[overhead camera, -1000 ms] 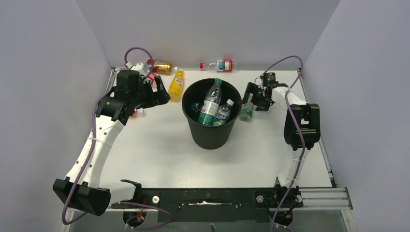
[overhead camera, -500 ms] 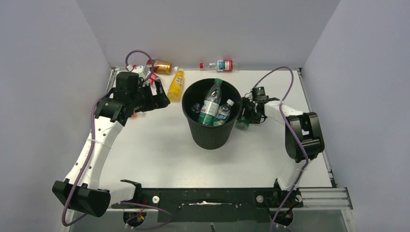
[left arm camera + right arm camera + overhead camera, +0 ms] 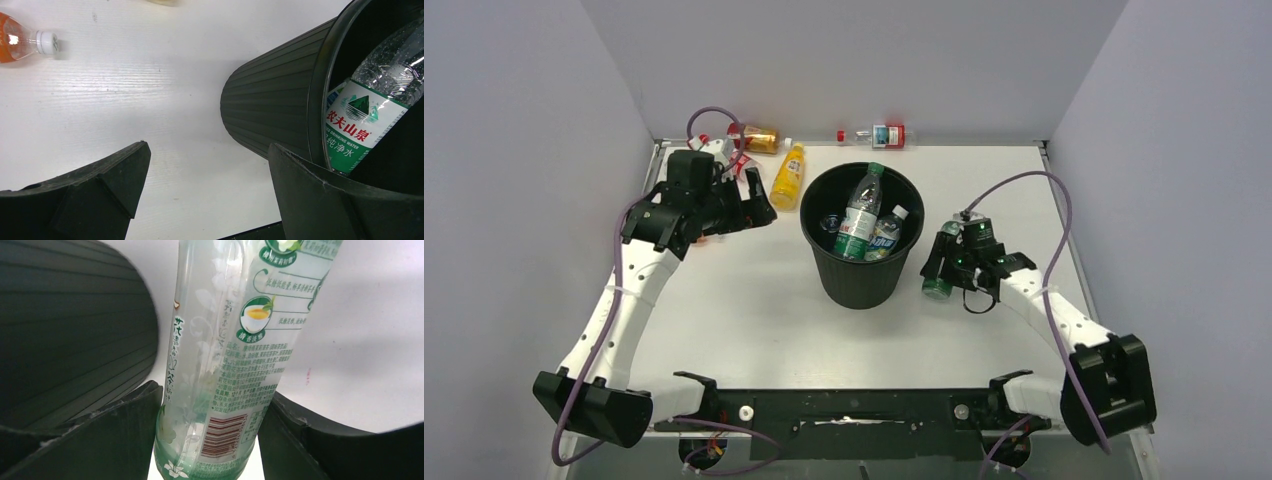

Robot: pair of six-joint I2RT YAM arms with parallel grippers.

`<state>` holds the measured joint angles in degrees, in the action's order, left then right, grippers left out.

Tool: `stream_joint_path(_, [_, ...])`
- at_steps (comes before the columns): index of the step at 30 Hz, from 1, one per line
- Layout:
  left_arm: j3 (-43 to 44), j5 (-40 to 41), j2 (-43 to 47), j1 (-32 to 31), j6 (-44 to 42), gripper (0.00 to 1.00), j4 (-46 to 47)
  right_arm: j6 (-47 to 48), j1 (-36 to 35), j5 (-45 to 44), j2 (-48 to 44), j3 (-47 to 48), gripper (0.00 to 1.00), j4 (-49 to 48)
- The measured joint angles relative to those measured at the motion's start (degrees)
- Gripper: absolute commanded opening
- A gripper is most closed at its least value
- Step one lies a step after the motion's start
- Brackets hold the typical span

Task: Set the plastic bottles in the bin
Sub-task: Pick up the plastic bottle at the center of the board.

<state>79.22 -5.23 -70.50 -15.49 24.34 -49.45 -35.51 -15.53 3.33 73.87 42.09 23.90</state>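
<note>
The bin's side is in the way, so my right gripper next needs to rise and go to the left in the top view, over the bin's opening (image 3: 882,205).
The black bin (image 3: 811,222) stands mid-table and holds a green-label bottle (image 3: 858,222) and a blue-white one (image 3: 886,233). My right gripper (image 3: 941,268) is shut on a clear green-tinted tea bottle (image 3: 937,288), just right of the bin's wall. The right wrist view shows that bottle (image 3: 235,355) squeezed between both fingers (image 3: 125,435), with the bin wall (image 3: 70,330) at left. My left gripper (image 3: 759,205) is open and empty, left of the bin. The left wrist view shows the bin (image 3: 270,110) and the green-label bottle (image 3: 360,125) inside it.
A yellow bottle (image 3: 788,177), an amber bottle (image 3: 760,138) and a red-label clear bottle (image 3: 876,135) lie at the back. An orange bottle with a white cap (image 3: 17,42) lies near the left arm. Grey walls close three sides.
The right arm has swung from the bin's back right toward the near side, carrying the green-tinted bottle along the bin's right wall. The left arm has barely moved.
</note>
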Motion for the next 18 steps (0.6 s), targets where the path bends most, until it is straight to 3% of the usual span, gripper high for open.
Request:
stream_joint_path(7, [0.0, 0.26, -1.31, -1.22, 0.42, 0.89, 0.11, 0.42, -2.23, -0.7, -11.47, 4.09, 0.51, 7.19])
stream_joint_path(18, [-0.48, 0.46, -1.7, -1.73, 0.44, 0.89, 0.59, 1.2, -6.27, -2.51, -12.96, 21.92, 0.49, 15.26])
